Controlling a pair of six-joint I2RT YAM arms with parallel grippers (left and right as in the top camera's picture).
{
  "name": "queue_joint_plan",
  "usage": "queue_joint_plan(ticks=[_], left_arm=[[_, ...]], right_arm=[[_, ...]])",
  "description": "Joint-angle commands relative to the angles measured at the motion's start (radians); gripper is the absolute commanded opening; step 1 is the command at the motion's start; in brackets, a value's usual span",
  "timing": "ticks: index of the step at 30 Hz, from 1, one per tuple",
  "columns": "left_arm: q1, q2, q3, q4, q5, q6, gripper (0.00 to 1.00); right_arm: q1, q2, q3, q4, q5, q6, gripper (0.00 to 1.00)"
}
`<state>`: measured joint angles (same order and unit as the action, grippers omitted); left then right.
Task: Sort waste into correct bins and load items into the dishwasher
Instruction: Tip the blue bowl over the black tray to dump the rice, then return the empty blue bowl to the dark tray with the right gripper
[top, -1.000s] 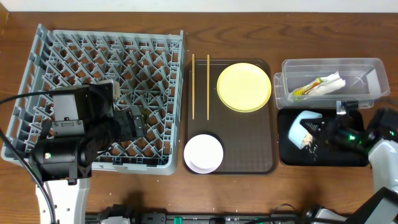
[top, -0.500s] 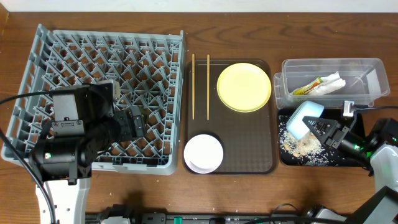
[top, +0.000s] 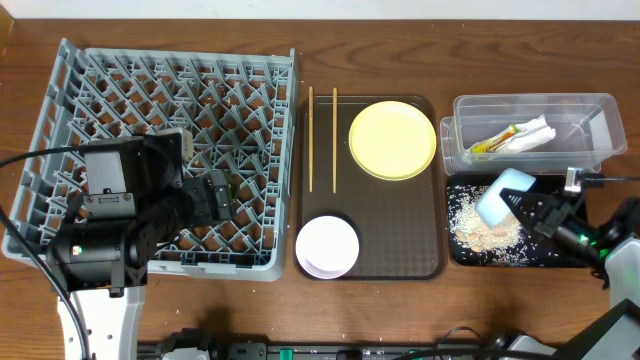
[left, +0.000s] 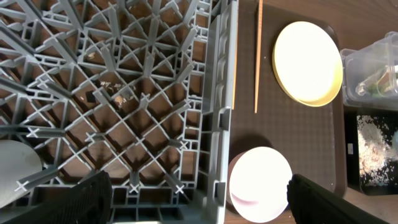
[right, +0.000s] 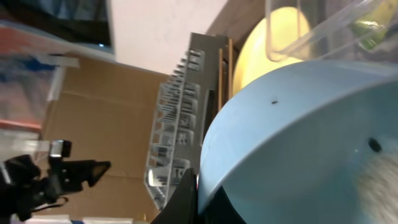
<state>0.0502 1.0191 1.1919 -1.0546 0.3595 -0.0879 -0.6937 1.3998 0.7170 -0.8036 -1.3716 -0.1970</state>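
My right gripper will turn the bowl upright next, since the scraps are in the black tray, and then lower it onto the brown tray (top: 400, 250) beside the pink-white bowl.
My right gripper (top: 522, 206) is shut on the rim of the light blue bowl (top: 503, 194), held tipped on its side over the black tray (top: 570, 255); the bowl fills the right wrist view (right: 298, 137). Whitish rice scraps (top: 485, 228) lie spread in that tray. The clear tub (top: 590, 108) holds the green-and-yellow wrapper (top: 492, 143) and the white napkin (top: 535, 134). On the brown tray (top: 400, 250) lie the yellow plate (top: 392, 139), the pink-white bowl (top: 327, 245) and two chopsticks (top: 322, 138). My left gripper (left: 196, 193) is open over the grey rack (top: 130, 100), near its front right corner.
A pale round object (left: 15, 171) sits in the rack at the lower left of the left wrist view. A few crumbs (left: 115, 96) lie under the rack's lattice. The left arm's body (top: 110, 230) covers the rack's front left part.
My right gripper has drawn back to the right and lifted the blue bowl, tipping it. The rice scraps have spilled out into the black tray. The left arm has not moved.
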Motion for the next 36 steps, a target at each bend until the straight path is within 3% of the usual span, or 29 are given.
queue_joint_plan(ticks=[1, 2, 5, 7, 8, 10, 11, 13, 16, 17, 20, 22, 25, 31, 36], left_arm=[[-0.004, -0.001, 0.021, -0.001, -0.013, 0.013, 0.92], [-0.004, -0.001, 0.021, -0.001, -0.013, 0.013, 0.91], [-0.004, -0.001, 0.021, -0.002, -0.012, 0.013, 0.92], [-0.004, -0.001, 0.021, 0.0, -0.012, 0.013, 0.91], [-0.004, -0.001, 0.021, 0.001, -0.012, 0.013, 0.92], [-0.004, -0.001, 0.021, -0.001, -0.011, 0.013, 0.92], [-0.004, -0.001, 0.021, 0.0, -0.012, 0.013, 0.92], [-0.004, -0.001, 0.021, 0.003, -0.012, 0.013, 0.91], [-0.004, -0.001, 0.021, 0.005, -0.005, 0.013, 0.91], [-0.004, -0.001, 0.021, 0.005, -0.002, 0.013, 0.91], [-0.004, -0.002, 0.021, 0.005, -0.001, 0.013, 0.92], [-0.004, -0.002, 0.021, 0.003, 0.0, 0.013, 0.92], [-0.004, -0.008, 0.021, 0.004, -0.001, 0.013, 0.88], [-0.004, -0.032, 0.024, 0.019, -0.002, 0.005, 0.87], [-0.004, -0.038, 0.023, 0.019, -0.002, 0.005, 0.87]], right_arm=[[-0.011, -0.006, 0.0, 0.021, 0.038, -0.017, 0.01], [-0.013, -0.006, 0.0, 0.008, 0.047, 0.068, 0.01], [-0.011, -0.013, 0.0, -0.022, -0.077, -0.1, 0.01], [-0.013, -0.012, 0.0, 0.011, 0.042, 0.047, 0.01], [-0.014, -0.015, 0.0, -0.016, 0.01, 0.071, 0.01], [-0.008, -0.025, 0.0, -0.041, -0.1, -0.079, 0.01], [-0.008, -0.026, 0.0, -0.014, -0.043, -0.083, 0.01], [-0.008, -0.024, 0.0, 0.019, 0.084, 0.093, 0.01], [-0.001, -0.027, 0.0, -0.031, -0.134, -0.061, 0.01], [0.0, -0.027, 0.0, -0.022, -0.124, -0.073, 0.01], [0.0, -0.031, 0.001, 0.0, 0.025, 0.084, 0.01], [0.011, -0.045, 0.002, -0.024, -0.024, 0.029, 0.01], [0.054, -0.089, 0.011, -0.023, 0.1, 0.078, 0.01], [0.246, -0.203, 0.077, -0.056, 0.356, 0.168, 0.01], [0.581, -0.261, 0.143, -0.088, 0.658, 0.242, 0.01]])
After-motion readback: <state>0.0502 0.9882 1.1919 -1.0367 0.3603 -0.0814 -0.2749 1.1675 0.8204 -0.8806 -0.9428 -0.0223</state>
